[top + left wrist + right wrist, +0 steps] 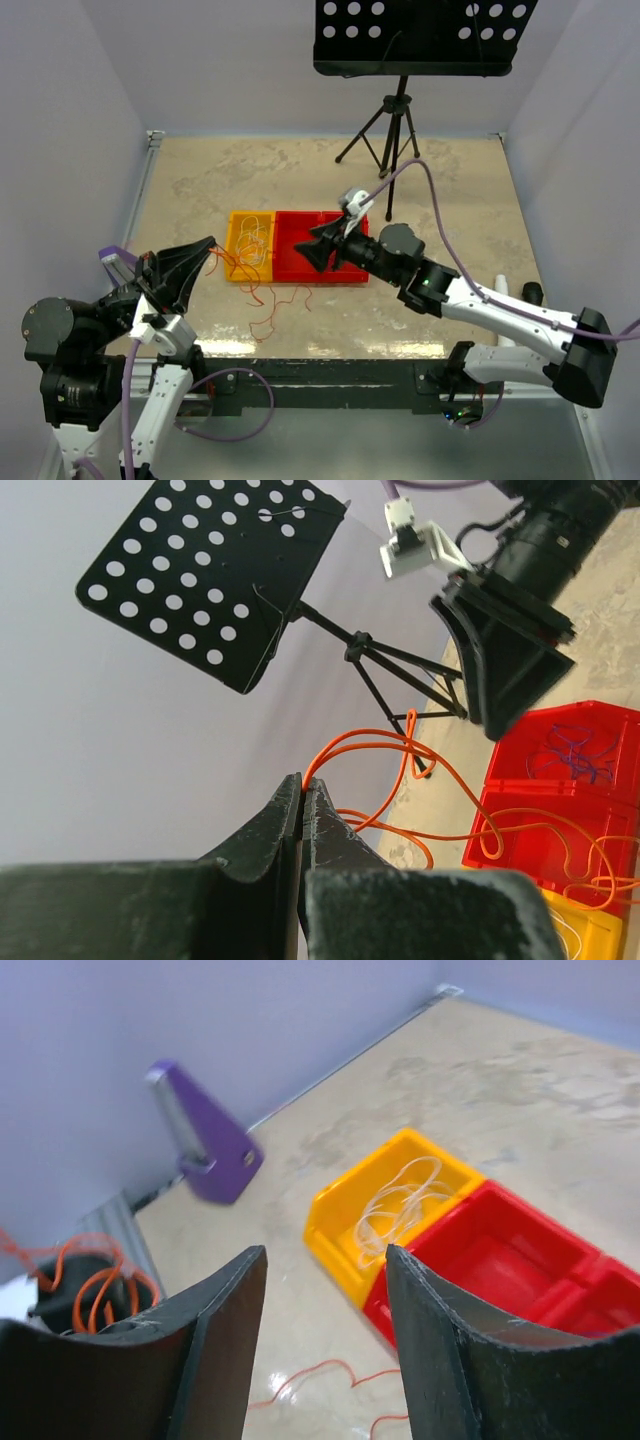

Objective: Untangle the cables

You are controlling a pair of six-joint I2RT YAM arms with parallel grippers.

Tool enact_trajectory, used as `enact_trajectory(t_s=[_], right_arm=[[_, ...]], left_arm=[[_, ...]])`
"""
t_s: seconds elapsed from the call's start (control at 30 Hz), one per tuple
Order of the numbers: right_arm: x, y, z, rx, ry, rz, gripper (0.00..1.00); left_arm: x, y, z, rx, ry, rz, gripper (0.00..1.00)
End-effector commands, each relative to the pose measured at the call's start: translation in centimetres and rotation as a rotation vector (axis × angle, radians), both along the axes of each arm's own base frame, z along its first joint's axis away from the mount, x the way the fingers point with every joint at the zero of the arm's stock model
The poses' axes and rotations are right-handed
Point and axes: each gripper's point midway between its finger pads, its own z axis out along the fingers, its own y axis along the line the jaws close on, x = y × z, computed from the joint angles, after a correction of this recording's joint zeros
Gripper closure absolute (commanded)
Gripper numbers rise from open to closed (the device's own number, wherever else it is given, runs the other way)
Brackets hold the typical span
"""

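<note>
The orange cable (pixel 440 770) trails in loose loops from my left gripper, so my right gripper should move back and go down onto the hanging part of the orange cable.
My left gripper (pixel 208 246) (pixel 302 780) is shut on an orange cable (pixel 440 770), pinched at the fingertips and held above the table. From there the cable loops away toward the bins (pixel 228 262). The orange cable's loose tail trails down in front of the bins. A white cable (pixel 255 240) (pixel 400 1200) is coiled in the yellow bin (pixel 232 250) (pixel 330 1235). My right gripper (pixel 305 255) (pixel 325 1255) hangs open over the near edge of the red bin (pixel 330 278) (pixel 470 1250), with nothing between its fingers.
A dark blue wire (pixel 570 760) lies in a far compartment of the red bin. A black perforated music stand (pixel 415 35) (pixel 210 575) on a tripod (pixel 390 130) stands at the back. A purple block (pixel 205 1140) sits at the left wall.
</note>
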Motion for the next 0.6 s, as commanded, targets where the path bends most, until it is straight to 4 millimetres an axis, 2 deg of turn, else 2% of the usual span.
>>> enact_trajectory(t_s=[0.0,0.1,0.17,0.23,0.5,0.57], right_arm=[[-6.1,4.7,-2.3,-0.073,-0.083,0.332,0.43],[-8.2,6.9,-4.1,-0.118,-0.092,0.412,0.41],[-8.9,8.1,-5.6,-0.143,-0.074,0.467,0.41],[-9.2,8.7,-6.2,-0.151,-0.067,0.494,0.41],[-8.4,9.7,-5.5,-0.106,-0.085,0.458,0.43],[-8.0,9.8,-5.3,-0.084,-0.088,0.435,0.47]], left_arm=[[-0.3,0.1,0.7,0.005,-0.041,0.005,1.00],[-0.4,0.1,0.9,0.007,-0.044,0.007,1.00],[-0.5,0.1,1.0,0.009,-0.047,0.008,1.00],[-0.6,0.1,0.9,0.015,-0.044,0.009,1.00],[-1.1,0.1,1.0,0.021,-0.048,0.006,1.00],[-1.1,0.1,1.0,0.017,-0.041,0.002,1.00]])
